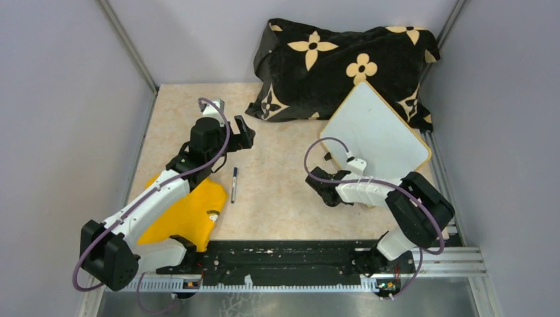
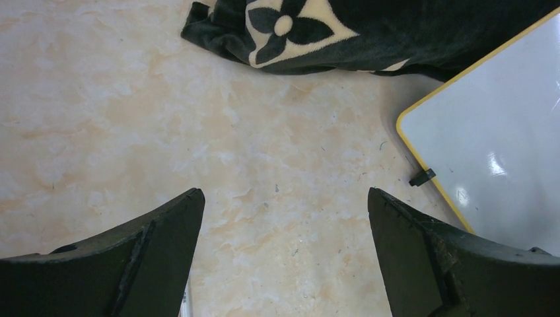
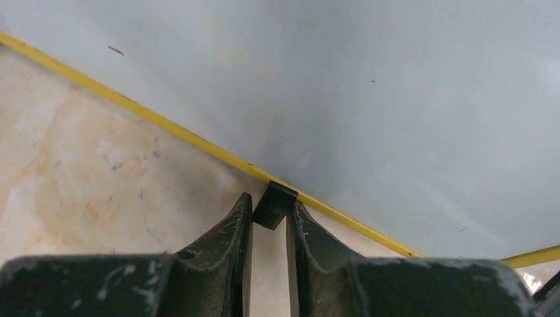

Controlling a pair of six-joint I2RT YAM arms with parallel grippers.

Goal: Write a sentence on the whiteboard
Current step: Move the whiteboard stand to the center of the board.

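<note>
My right gripper should next drag the whiteboard's small foot toward the marker to turn the whiteboard square, because it lies crooked to the black bar. Then my right gripper should open.
The whiteboard (image 1: 380,129) lies at the right of the table, white with a thin yellow rim, its far corner on the black flowered cloth (image 1: 343,59). In the right wrist view the board (image 3: 363,86) fills the top, and my right gripper (image 3: 271,201) is shut on one of its small black feet (image 3: 275,206) at the rim. From above, the right gripper (image 1: 328,177) sits at the board's near left edge. My left gripper (image 1: 245,134) is open and empty above bare table; in its view (image 2: 284,195) the board (image 2: 502,132) lies to the right. A white marker (image 1: 234,183) with a dark blue cap lies on the table.
A yellow cloth (image 1: 185,211) lies under the left arm at the near left. The flowered cloth (image 2: 330,33) is bunched against the back wall. Grey walls close in the table on three sides. A black rail runs along the near edge.
</note>
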